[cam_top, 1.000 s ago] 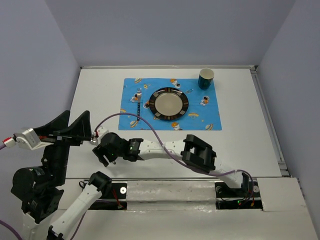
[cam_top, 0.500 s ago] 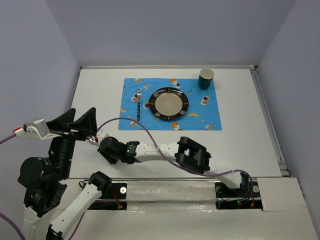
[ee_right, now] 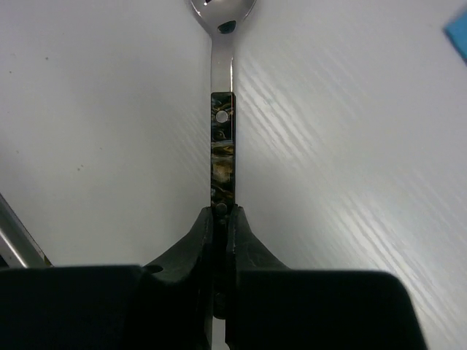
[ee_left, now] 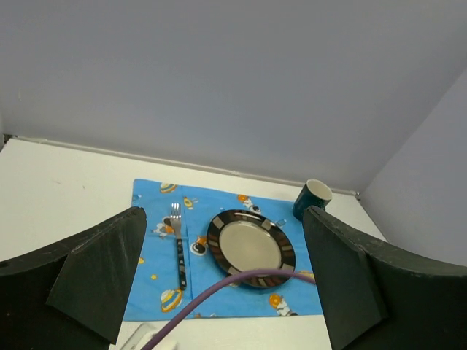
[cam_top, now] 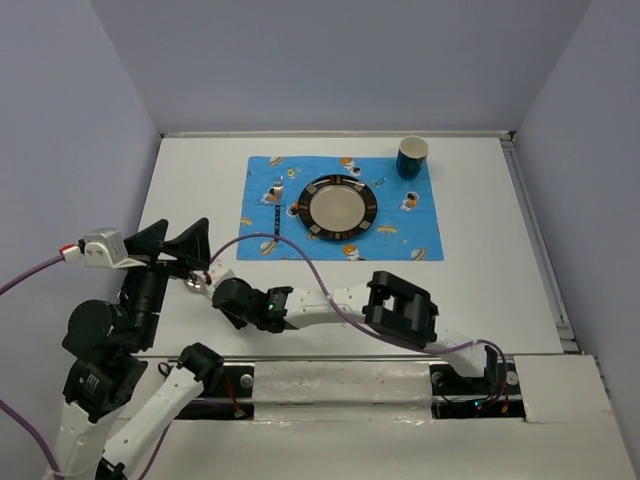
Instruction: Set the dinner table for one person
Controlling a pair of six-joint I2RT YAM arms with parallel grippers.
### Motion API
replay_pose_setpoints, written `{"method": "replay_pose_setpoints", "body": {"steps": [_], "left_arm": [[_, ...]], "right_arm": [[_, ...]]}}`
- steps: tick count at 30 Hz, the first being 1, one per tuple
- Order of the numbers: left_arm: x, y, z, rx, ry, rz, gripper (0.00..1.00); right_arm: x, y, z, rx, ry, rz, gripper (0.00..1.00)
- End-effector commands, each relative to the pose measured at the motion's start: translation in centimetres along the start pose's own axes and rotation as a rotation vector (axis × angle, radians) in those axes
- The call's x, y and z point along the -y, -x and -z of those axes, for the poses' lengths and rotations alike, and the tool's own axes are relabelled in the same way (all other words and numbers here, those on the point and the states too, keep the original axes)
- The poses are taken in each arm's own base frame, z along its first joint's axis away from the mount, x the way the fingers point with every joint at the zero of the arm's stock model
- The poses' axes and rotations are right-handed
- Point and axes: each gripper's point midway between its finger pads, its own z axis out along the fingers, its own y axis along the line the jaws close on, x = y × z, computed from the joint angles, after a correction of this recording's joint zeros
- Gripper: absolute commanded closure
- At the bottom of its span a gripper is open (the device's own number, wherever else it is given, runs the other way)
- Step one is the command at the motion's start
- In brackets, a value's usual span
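Note:
The right gripper swings the spoon outward and to the right in the top view next. It releases the spoon on the mat (cam_top: 410, 235) past the plate, which lies free.
My right gripper (ee_right: 222, 216) is shut on the dark patterned handle of a spoon (ee_right: 222, 138) held just above the white dinner table (ee_right: 109, 109), its bowl pointing away from me. In the top view this gripper (cam_top: 222, 293) is at the table's near left, just below my left gripper (cam_top: 170, 244). The left gripper (ee_left: 224, 240) is raised and wide open, with nothing between its fingers. Further back, a blue cartoon mat (cam_top: 410, 235) carries a dark-rimmed plate (cam_top: 340, 207) and a fork (cam_top: 277, 213) to its left. A dark green cup (cam_top: 412, 157) stands at the mat's far right corner.
A purple cable (cam_top: 290, 250) arcs from my right wrist over the near edge of the mat. The right arm (cam_top: 400, 310) stretches across the near side of the table. Grey walls close off the back and both sides.
My right gripper has shut on the spoon's handle. The left arm has swung rightward and its open gripper now hangs over the spoon's end.

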Motion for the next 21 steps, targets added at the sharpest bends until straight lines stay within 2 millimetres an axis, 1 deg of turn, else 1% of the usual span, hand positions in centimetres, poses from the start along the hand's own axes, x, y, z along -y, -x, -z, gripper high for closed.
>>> {"method": "replay_pose_setpoints", "body": {"steps": [1, 3, 4, 5, 6, 7, 8, 9, 10, 11, 12, 14, 15, 16, 18, 19, 21], "left_arm": [[0.4, 0.0, 0.0, 0.018, -0.029, 0.007, 0.01], [0.6, -1.1, -0.2, -0.007, -0.046, 0.004, 0.01], [0.8, -1.4, -0.3, -0.011, -0.054, 0.008, 0.01], [0.9, -2.0, -0.5, -0.024, -0.061, 0.018, 0.01], [1.1, -3.2, -0.6, -0.047, -0.078, 0.019, 0.01], [1.3, -3.6, -0.7, -0.047, -0.091, 0.030, 0.01], [1.3, -4.2, -0.8, -0.056, -0.093, 0.037, 0.01], [1.2, -5.5, -0.8, -0.076, -0.097, 0.045, 0.01], [1.3, -5.9, -0.9, -0.079, -0.106, 0.050, 0.01], [1.2, -6.4, -0.9, -0.084, -0.103, 0.051, 0.01], [0.9, -7.4, -1.0, -0.102, -0.097, 0.048, 0.01], [0.8, -8.3, -1.1, -0.117, -0.100, 0.045, 0.01], [0.7, -9.2, -1.1, -0.129, -0.098, 0.044, 0.01], [0.7, -9.5, -1.1, -0.136, -0.101, 0.044, 0.01], [0.9, -10.0, -1.2, -0.149, -0.113, 0.041, 0.01], [0.8, -10.0, -1.2, -0.149, -0.110, 0.033, 0.01], [0.6, -10.0, -1.3, -0.149, -0.104, 0.019, 0.01]], "right_arm": [[5.3, 11.0, 6.9, 0.290, -0.058, -0.215, 1.00], [8.7, 11.7, 8.8, 0.321, -0.109, -0.261, 1.00], [10.7, 13.5, 11.4, 0.376, -0.142, -0.299, 1.00], [12.7, 11.3, 11.7, 0.343, -0.185, -0.311, 1.00], [15.8, 11.3, 12.6, 0.353, -0.239, -0.337, 1.00], [17.8, 12.4, 15.3, 0.402, -0.273, -0.374, 1.00], [19.6, 11.9, 16.2, 0.407, -0.306, -0.394, 1.00], [23.3, 9.4, 16.6, 0.375, -0.378, -0.418, 1.00], [25.1, 8.1, 18.2, 0.375, -0.404, -0.443, 1.00], [26.6, 7.5, 19.1, 0.378, -0.430, -0.461, 1.00], [30.0, 6.8, 20.2, 0.387, -0.495, -0.496, 1.00], [33.2, 5.8, 22.0, 0.402, -0.558, -0.531, 1.00], [34.6, 4.3, 22.3, 0.379, -0.591, -0.543, 1.00], [37.3, 3.4, 23.1, 0.376, -0.644, -0.574, 1.00], [39.3, 1.8, 23.5, 0.355, -0.684, -0.597, 1.00], [40.9, 1.2, 24.0, 0.350, -0.710, -0.613, 1.00], [42.2, 0.4, 24.2, 0.333, -0.738, -0.612, 1.00]]}}
